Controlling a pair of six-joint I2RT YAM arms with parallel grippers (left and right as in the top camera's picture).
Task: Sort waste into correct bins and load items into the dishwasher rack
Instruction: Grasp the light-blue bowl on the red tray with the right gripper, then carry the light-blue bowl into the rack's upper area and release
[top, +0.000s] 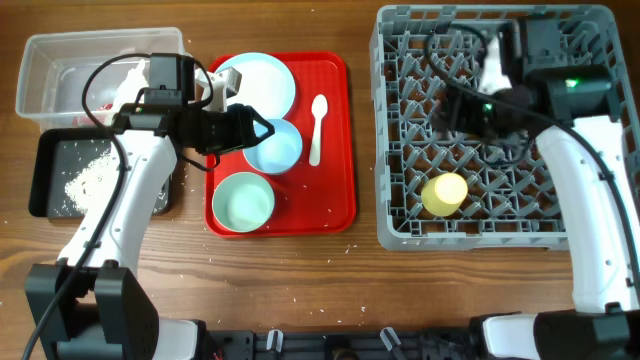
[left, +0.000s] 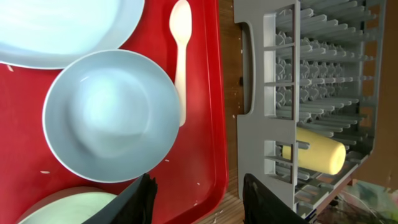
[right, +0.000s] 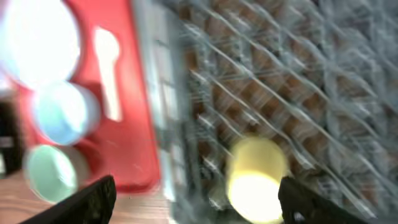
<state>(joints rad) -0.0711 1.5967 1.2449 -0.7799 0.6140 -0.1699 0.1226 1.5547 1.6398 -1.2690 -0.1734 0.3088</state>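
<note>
I should move my right gripper toward the red tray and down onto the bowl's rim beside the spoon (top: 318, 125), because the small blue bowl is still outside the rack (top: 500, 225).
On the red tray (top: 335, 150) sit a pale blue plate (top: 262, 80), a small blue bowl (top: 280, 150), a mint-green bowl (top: 243, 200) and a white spoon (top: 318, 125). My left gripper (top: 262, 130) hovers over the small bowl (left: 109, 115). In the left wrist view the gripper (left: 199, 202) is open and empty. A yellow cup (top: 444, 193) stands upside down in the grey dishwasher rack (top: 500, 225). My right gripper (top: 455, 105) hangs above the rack's middle, apart from the cup (right: 255, 177). The blurred right wrist view shows it (right: 199, 199) open wide.
A clear tub (top: 45, 70) stands at the back left, with a black tray (top: 50, 165) holding loose white rice (top: 85, 178) in front of it. The left arm crosses both bins. Bare wood separates the red tray from the rack.
</note>
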